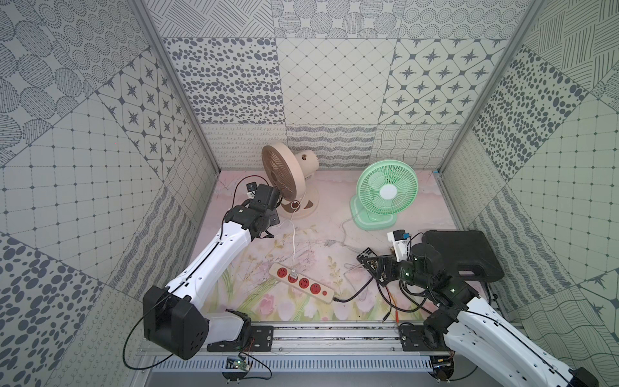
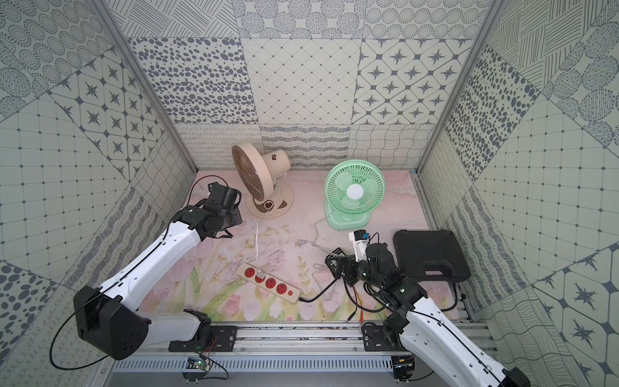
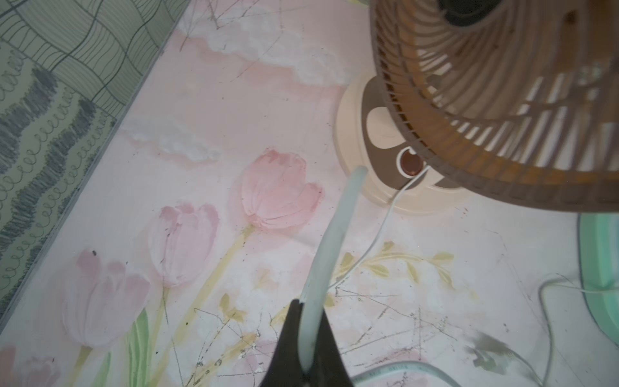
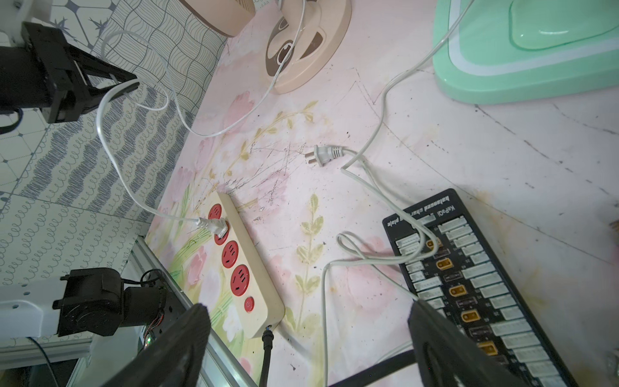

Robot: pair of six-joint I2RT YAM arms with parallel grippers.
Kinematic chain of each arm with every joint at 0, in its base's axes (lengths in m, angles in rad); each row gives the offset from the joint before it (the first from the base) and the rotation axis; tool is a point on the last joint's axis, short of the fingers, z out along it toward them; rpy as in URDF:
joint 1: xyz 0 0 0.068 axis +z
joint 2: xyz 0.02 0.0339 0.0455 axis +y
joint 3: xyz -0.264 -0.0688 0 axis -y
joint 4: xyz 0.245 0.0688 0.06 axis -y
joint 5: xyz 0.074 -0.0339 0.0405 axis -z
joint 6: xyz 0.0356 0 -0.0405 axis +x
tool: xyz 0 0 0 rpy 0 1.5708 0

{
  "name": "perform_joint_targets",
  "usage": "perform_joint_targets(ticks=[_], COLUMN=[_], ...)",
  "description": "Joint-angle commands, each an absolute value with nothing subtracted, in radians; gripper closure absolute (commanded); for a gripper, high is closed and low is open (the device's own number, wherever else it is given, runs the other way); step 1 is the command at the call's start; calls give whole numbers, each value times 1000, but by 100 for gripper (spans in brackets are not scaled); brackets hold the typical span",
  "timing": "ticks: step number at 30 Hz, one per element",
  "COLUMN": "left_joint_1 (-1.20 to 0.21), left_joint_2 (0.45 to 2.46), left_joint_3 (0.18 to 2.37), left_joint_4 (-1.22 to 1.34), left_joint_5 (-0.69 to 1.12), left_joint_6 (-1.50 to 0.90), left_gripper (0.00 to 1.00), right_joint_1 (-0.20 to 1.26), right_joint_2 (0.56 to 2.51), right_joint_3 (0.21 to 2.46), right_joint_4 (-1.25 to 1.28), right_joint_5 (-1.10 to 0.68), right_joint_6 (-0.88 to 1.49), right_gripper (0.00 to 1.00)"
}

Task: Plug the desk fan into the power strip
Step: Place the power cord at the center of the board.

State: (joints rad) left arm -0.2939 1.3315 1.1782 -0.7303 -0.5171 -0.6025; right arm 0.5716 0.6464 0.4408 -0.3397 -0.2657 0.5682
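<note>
The white plug is in the power strip. Next, my left gripper will move down away from the beige fan (image 1: 284, 181) over the printed tulip stems and let go of that plug's cord.
The cream power strip (image 1: 308, 288) (image 4: 259, 268) with red sockets lies at the front middle of the table. A white plug (image 4: 214, 225) sits in its second socket. That plug's cord (image 3: 335, 234) rises through my left gripper (image 1: 272, 234) (image 3: 306, 335), which is shut on it beside the beige desk fan (image 1: 284, 181), and runs on to that fan's base. A green desk fan (image 1: 385, 191) stands at the back right. Its white plug (image 4: 321, 155) lies loose on the table. My right gripper (image 1: 368, 258) (image 4: 310, 310) hangs open and empty to the right of the strip.
A black connector board (image 4: 469, 284) lies under my right gripper, with the green fan's cord looped over it. A black case (image 1: 465, 254) sits at the right edge. The strip's black cord (image 1: 355, 295) trails right. Patterned walls enclose three sides.
</note>
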Motion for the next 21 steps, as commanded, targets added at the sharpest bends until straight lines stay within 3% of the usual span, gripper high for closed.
perform_joint_targets(ticks=[1, 7, 11, 15, 18, 21], left_joint_1=[-208, -103, -50, -16, 9, 29], left_joint_2=[1340, 1441, 1508, 1523, 1528, 1527], left_joint_3=[1108, 1078, 1125, 1134, 1133, 1141], left_joint_4=[-643, -604, -636, -625, -627, -636], left_joint_5=[-599, -603, -581, -552, -521, -483], left_joint_6=[-722, -777, -792, -776, -774, -766], left_gripper=[100, 100, 94, 78, 46, 32], right_joint_1=[569, 569, 569, 569, 569, 569], right_joint_2=[650, 662, 661, 650, 647, 648], right_joint_3=[433, 430, 426, 419, 416, 416], right_joint_4=[-303, -304, -303, -304, -304, -304], right_joint_5=[-287, -314, -338, -354, -366, -376], right_joint_6=[567, 568, 568, 573, 575, 576], right_gripper=[3, 3, 3, 3, 3, 3])
